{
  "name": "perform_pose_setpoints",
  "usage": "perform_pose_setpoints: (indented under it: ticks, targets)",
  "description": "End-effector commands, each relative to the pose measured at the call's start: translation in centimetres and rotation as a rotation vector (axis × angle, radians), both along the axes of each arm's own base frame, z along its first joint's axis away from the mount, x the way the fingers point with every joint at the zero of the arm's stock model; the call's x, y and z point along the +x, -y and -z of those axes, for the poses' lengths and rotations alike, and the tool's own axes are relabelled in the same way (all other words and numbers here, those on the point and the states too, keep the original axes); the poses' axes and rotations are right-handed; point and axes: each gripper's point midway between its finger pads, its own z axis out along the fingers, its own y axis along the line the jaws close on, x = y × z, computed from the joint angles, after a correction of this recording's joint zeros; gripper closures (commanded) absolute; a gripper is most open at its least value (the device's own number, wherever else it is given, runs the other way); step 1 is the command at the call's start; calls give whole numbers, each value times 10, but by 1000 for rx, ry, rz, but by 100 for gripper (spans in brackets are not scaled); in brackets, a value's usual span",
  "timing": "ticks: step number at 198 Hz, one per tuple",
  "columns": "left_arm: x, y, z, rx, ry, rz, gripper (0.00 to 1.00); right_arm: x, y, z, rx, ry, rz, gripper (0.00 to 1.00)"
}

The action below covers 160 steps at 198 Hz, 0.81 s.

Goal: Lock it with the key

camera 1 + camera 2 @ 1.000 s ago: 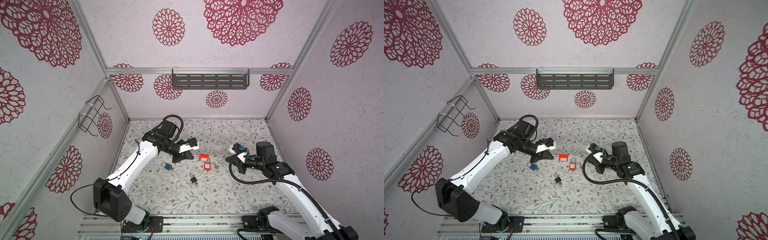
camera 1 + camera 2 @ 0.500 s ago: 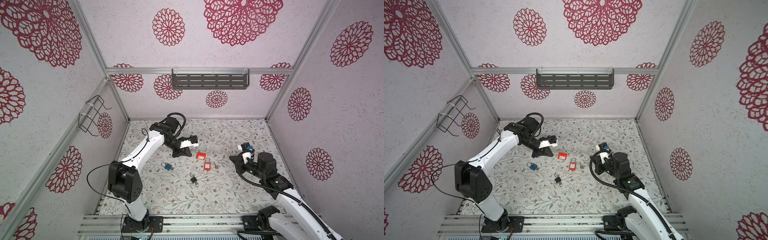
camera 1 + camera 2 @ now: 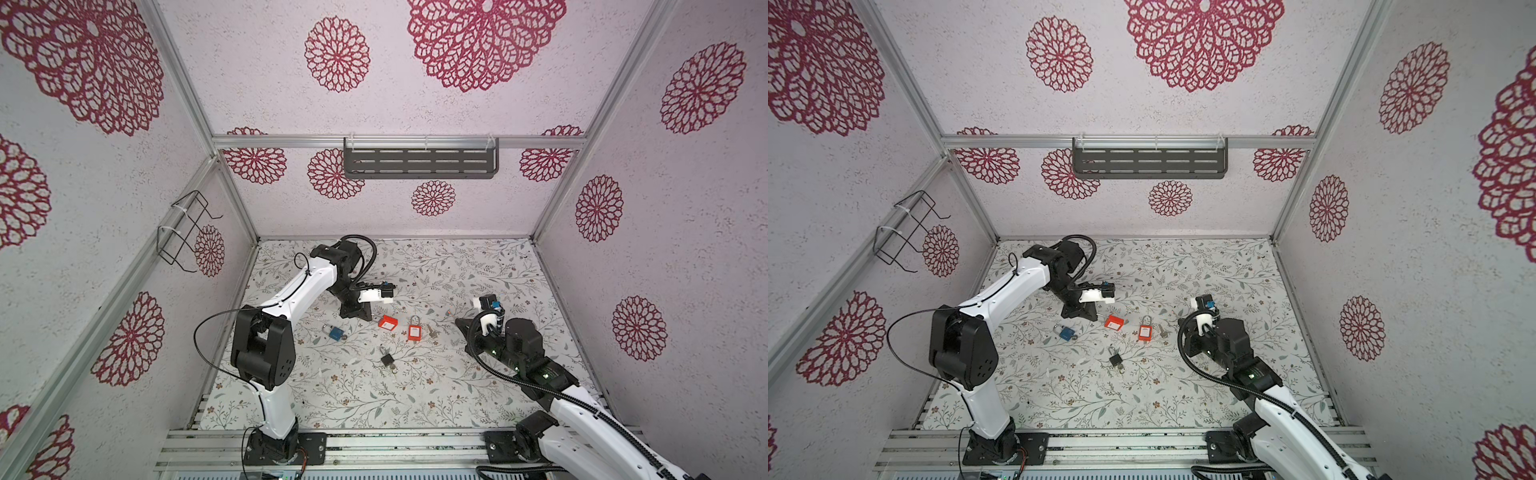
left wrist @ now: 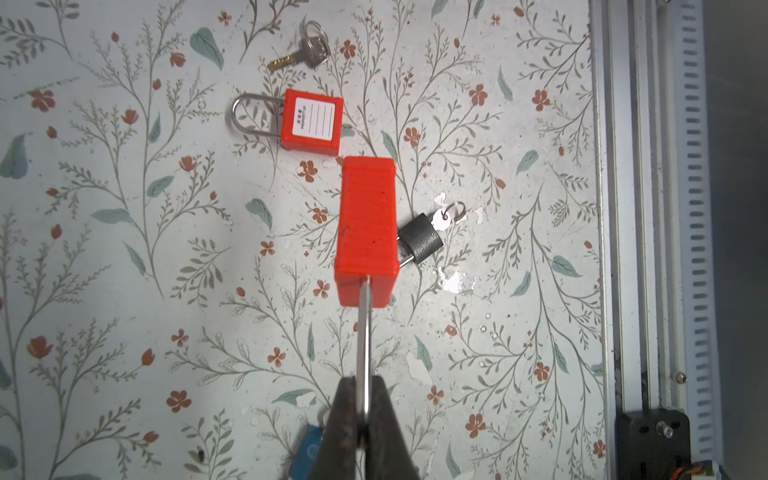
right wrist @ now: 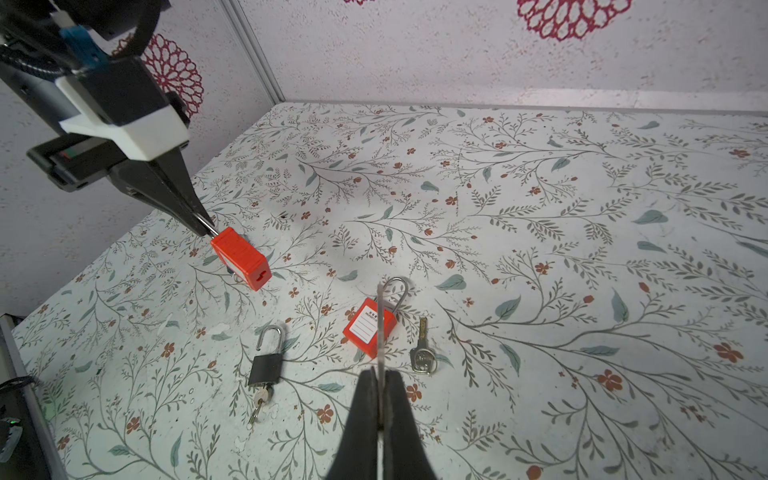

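Observation:
My left gripper lowers onto the bare patch (image 4: 300, 268) between the blue and second red padlocks and releases the shackle (image 4: 364, 332) next, since that open tabletop lies below the gripper.
My left gripper (image 4: 363, 399) is shut on the steel shackle (image 4: 364, 332) of a red padlock (image 4: 365, 232), which hangs tilted just above the floral table. The right wrist view shows this padlock (image 5: 241, 257) with its keyhole end facing my right gripper. My right gripper (image 5: 381, 386) is shut on a key (image 5: 380, 332), seen edge-on as a thin metal blade. In both top views the held padlock (image 3: 387, 322) (image 3: 1113, 322) is left of centre. The right gripper (image 3: 459, 323) is well to its right, apart from it.
On the table lie a second red padlock (image 3: 414, 332) (image 5: 368, 328) with a loose key (image 5: 422, 353) beside it, and a black padlock (image 3: 387, 360) (image 5: 266, 365), shackle open, with a key (image 5: 261, 399) in it. A blue padlock (image 3: 336, 332) lies at the left. A metal rail (image 4: 648, 208) borders the front.
Both arms have changed posture: the left gripper has come down and the right arm has drawn back toward the front. The held red padlock has shifted slightly left. Both grips are unchanged.

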Motion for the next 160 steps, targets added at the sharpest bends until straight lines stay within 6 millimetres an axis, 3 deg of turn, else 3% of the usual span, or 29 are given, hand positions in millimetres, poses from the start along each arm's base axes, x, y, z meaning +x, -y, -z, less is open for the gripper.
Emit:
perform_pose_setpoints:
  ticks: [1, 80, 84, 160]
  targets:
    - [-9, -11, 14, 64, -46, 23, 100, -1, -5, -8, 37, 2, -6, 100]
    - [-17, -18, 46, 121, -129, 57, 100, -1, -19, 16, 48, -74, -58, 100]
    - [-18, -17, 57, 129, -162, 61, 100, 0, -19, 17, 50, -75, -58, 100]
    - [-6, -12, 83, 120, -203, 73, 100, 4, -25, 35, 34, -126, -60, 100]
